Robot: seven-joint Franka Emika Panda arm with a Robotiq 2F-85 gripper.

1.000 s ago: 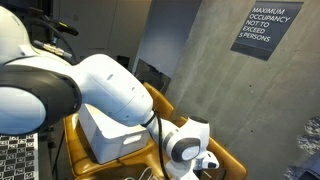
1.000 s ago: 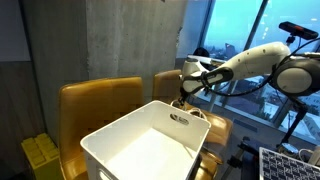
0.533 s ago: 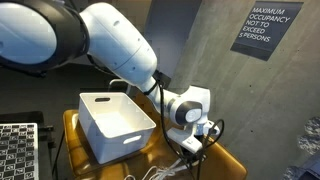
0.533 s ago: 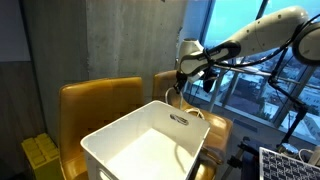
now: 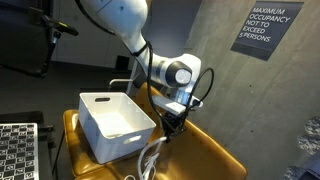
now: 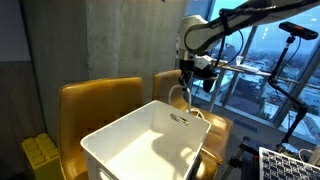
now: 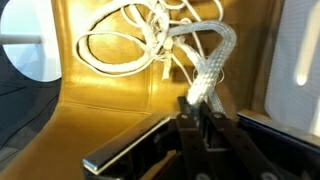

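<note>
My gripper should go up, carry the rope over the open inside of the white bin and let it go, because the bin is to my gripper's right in the wrist view.
My gripper [image 7: 197, 108] is shut on a thick white braided rope [image 7: 205, 72]. The rope hangs down from the fingers in a loop above a separate tangle of cord [image 7: 130, 35] on the tan leather seat [image 7: 110, 90]. In both exterior views the gripper [image 5: 172, 118] [image 6: 187, 82] is raised above the seat, beside the white plastic bin [image 5: 115, 122] [image 6: 150, 145], with the rope [image 5: 152, 158] [image 6: 177, 97] trailing below it. The cord's coils lie on the seat beside the bin.
The white bin sits on a yellow-tan chair [image 5: 215, 155]. A second tan chair [image 6: 95, 105] stands next to it. A concrete wall [image 5: 220, 80] with an occupancy sign [image 5: 268, 28] is behind. A window [image 6: 255, 60] lies beyond the arm.
The arm has risen well above the seat, lifting the rope end with it. The rope now hangs in a loop below the gripper. The grip stays shut.
</note>
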